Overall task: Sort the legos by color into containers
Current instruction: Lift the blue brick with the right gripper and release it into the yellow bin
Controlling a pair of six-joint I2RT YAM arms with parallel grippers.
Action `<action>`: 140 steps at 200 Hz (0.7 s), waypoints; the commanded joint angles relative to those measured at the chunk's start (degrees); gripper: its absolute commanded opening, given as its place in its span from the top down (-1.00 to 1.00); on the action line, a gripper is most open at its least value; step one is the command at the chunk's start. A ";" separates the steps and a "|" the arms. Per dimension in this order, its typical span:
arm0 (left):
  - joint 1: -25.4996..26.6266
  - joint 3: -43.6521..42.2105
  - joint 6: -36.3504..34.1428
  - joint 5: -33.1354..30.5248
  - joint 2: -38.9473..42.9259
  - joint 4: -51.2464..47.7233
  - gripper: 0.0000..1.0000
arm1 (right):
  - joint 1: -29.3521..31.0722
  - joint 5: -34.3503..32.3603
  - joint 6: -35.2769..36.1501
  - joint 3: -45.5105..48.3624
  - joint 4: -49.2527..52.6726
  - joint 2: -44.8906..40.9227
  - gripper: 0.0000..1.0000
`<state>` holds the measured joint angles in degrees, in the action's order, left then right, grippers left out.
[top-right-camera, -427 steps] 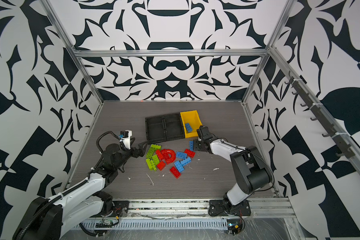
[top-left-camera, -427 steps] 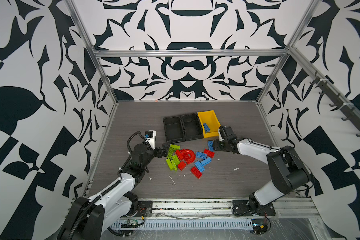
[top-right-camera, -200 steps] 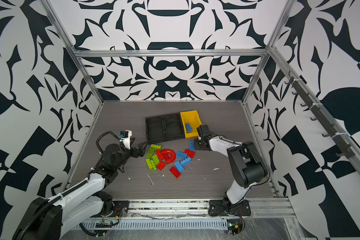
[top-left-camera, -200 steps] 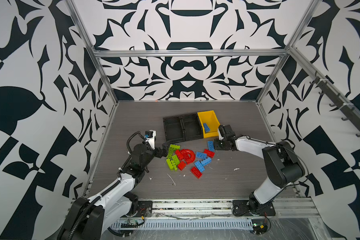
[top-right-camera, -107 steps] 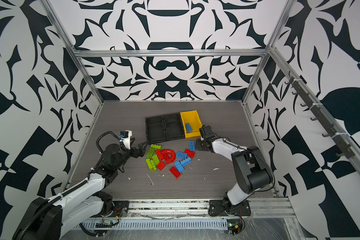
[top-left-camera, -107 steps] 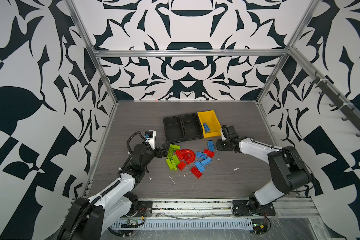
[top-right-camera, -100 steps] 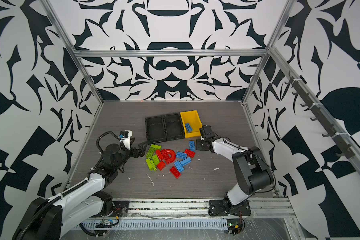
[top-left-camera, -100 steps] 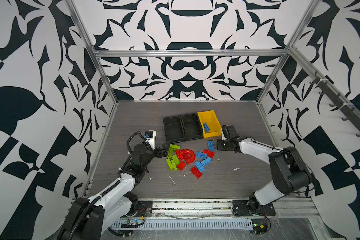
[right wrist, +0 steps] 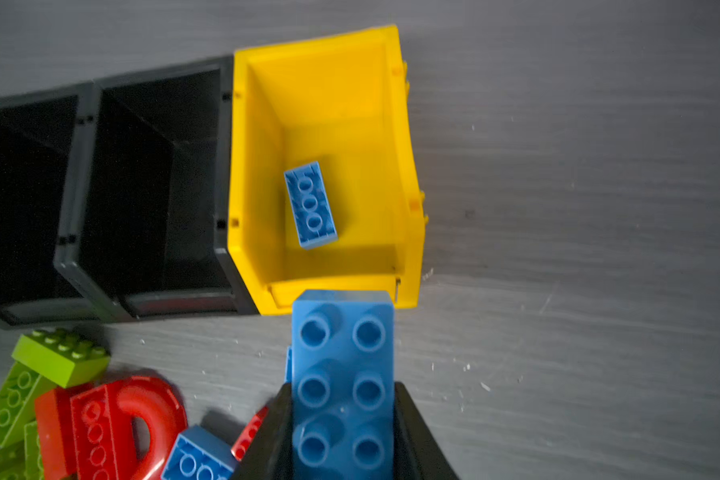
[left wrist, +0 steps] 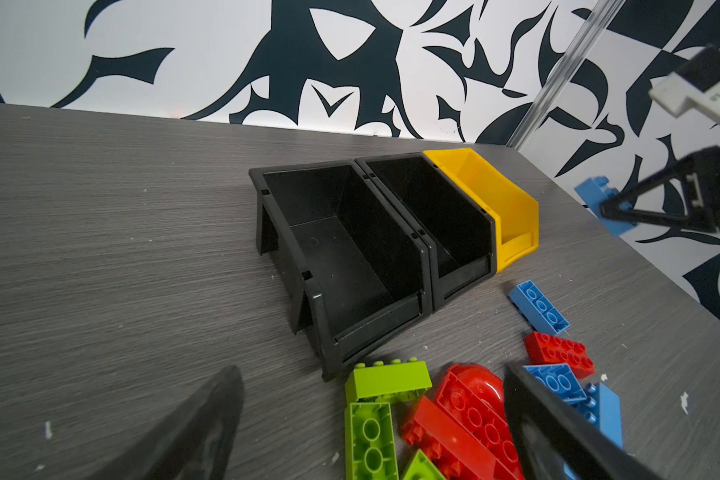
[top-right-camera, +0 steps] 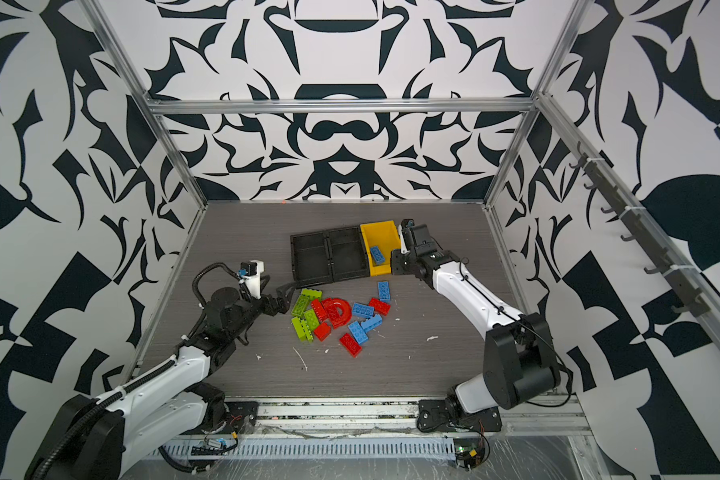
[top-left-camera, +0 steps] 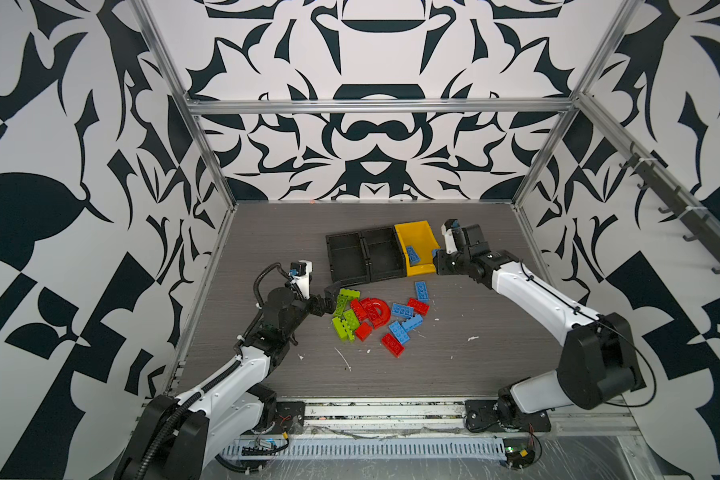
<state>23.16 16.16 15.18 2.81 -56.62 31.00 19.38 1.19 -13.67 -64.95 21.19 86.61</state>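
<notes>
The yellow container's bottom is outward and below my right gripper, so the gripper will move outward and down into the yellow container (top-left-camera: 409,227) (right wrist: 360,188) and let go of the light blue lego.
My right gripper (right wrist: 342,392) is shut on a light blue lego (right wrist: 341,345), which hangs studs-up just in front of the yellow container's (top-left-camera: 409,227) sloped lip; the left wrist view also shows this lego (left wrist: 594,192). One blue lego (top-left-camera: 412,253) lies inside that container. Two black containers (top-left-camera: 348,258) (top-left-camera: 383,254) beside it hold nothing that I can see. Green, red and blue legos lie in a pile (top-left-camera: 375,316) with a red arch (top-left-camera: 378,311). My left gripper (top-left-camera: 329,296) stands open and well above the table at the pile's left edge, on the side of the green legos (left wrist: 387,380).
A single blue lego (top-left-camera: 422,291) lies apart on the table between the pile and the yellow container. Small white scraps (top-left-camera: 344,359) dot the grey table in front of the pile. Patterned walls close in the table on three sides.
My right gripper has risen from the table by the pile and moved back toward the yellow container's front, carrying the blue lego. The left arm has not moved.
</notes>
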 commanded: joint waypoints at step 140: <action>0.06 0.51 -0.33 -0.44 1.47 0.12 -1.00 | 0.36 -2.43 8.07 -23.82 2.93 27.49 0.33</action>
<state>23.16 16.16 15.16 2.74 -55.99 30.98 19.38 -0.08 -5.98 -86.78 23.57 114.59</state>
